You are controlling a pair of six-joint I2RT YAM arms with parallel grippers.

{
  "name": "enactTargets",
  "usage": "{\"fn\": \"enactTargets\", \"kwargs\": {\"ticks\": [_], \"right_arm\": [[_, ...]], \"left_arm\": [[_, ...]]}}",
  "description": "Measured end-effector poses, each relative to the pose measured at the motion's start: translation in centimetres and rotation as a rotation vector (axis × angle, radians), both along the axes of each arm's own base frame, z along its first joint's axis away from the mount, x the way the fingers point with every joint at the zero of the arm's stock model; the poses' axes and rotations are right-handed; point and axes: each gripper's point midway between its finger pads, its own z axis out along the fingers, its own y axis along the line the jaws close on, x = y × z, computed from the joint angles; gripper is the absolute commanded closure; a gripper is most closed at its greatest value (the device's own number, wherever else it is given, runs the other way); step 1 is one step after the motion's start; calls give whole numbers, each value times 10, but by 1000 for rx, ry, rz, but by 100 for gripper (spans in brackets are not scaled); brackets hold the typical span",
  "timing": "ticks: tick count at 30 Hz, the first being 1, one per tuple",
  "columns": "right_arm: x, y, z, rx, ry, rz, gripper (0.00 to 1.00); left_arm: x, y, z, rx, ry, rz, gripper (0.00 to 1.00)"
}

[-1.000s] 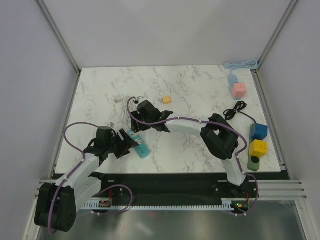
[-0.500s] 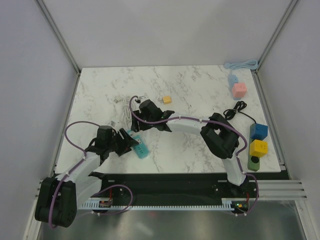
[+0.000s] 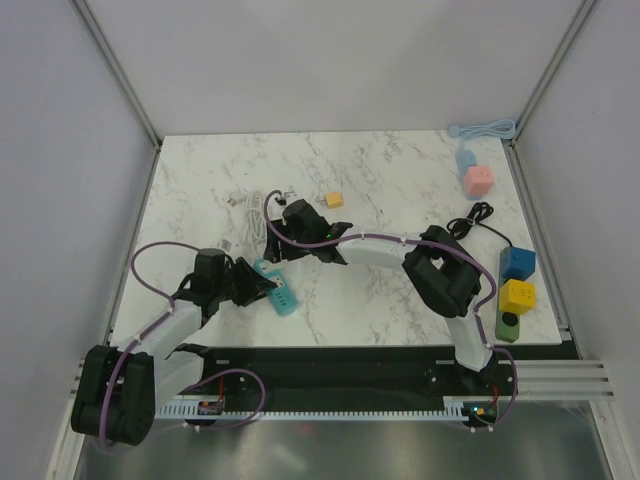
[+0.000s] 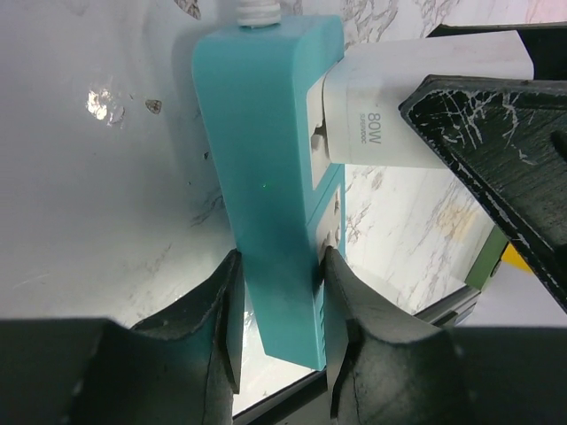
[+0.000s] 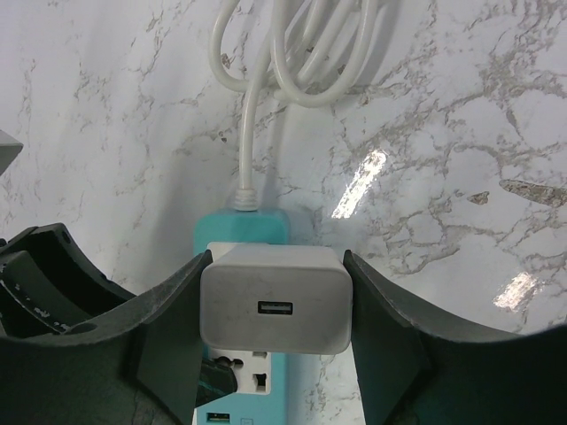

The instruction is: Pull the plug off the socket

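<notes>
My right gripper will next rise off the power strip [image 3: 277, 288] and take the plug outward and down to the bare marble table [image 3: 308, 192] beside the orange cube, a clear spot to release it.
A teal power strip [image 3: 277, 288] lies on the marble table, left of centre. In the left wrist view my left gripper [image 4: 276, 305] is shut on the strip's body [image 4: 266, 177], one finger on the socket face and the other on the underside. A white 80W charger plug [image 5: 275, 299] sits in the strip's socket. My right gripper [image 5: 275, 305] is shut on the plug, fingers pressed on both its sides. The plug also shows in the left wrist view [image 4: 390, 124], its base against the strip's face. In the top view my right gripper [image 3: 292, 228] is just above the strip's far end.
The strip's white cord [image 3: 255, 210] lies coiled behind it. A small orange cube [image 3: 334, 200] sits mid-table. At the right edge are pink [image 3: 478, 180], blue [image 3: 518, 262] and yellow [image 3: 517, 296] blocks, a black cable [image 3: 475, 220] and a green bar [image 3: 507, 325].
My right gripper has shifted slightly up and away with the plug. The left arm has shifted a little; the strip stays put.
</notes>
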Motion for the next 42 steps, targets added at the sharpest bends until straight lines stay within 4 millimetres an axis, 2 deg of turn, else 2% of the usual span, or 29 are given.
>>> {"fn": "enactTargets", "kwargs": {"ticks": [8, 12, 24, 33, 39, 42], "right_arm": [[0, -1, 0, 11, -3, -10, 89], [0, -2, 0, 25, 2, -23, 100], [2, -11, -3, 113, 65, -60, 100], [3, -14, -4, 108, 76, -73, 100], [7, -9, 11, 62, 4, -77, 100], [9, -13, 19, 32, -30, -86, 100]], "left_arm": [[1, 2, 1, 12, -4, 19, 98], [1, 4, 1, 26, -8, 33, 98], [3, 11, 4, 64, -23, 61, 98], [4, 12, 3, 77, -7, 68, 98], [9, 18, 3, 95, -11, 107, 98], [13, 21, 4, 108, -13, 135, 98]]}}
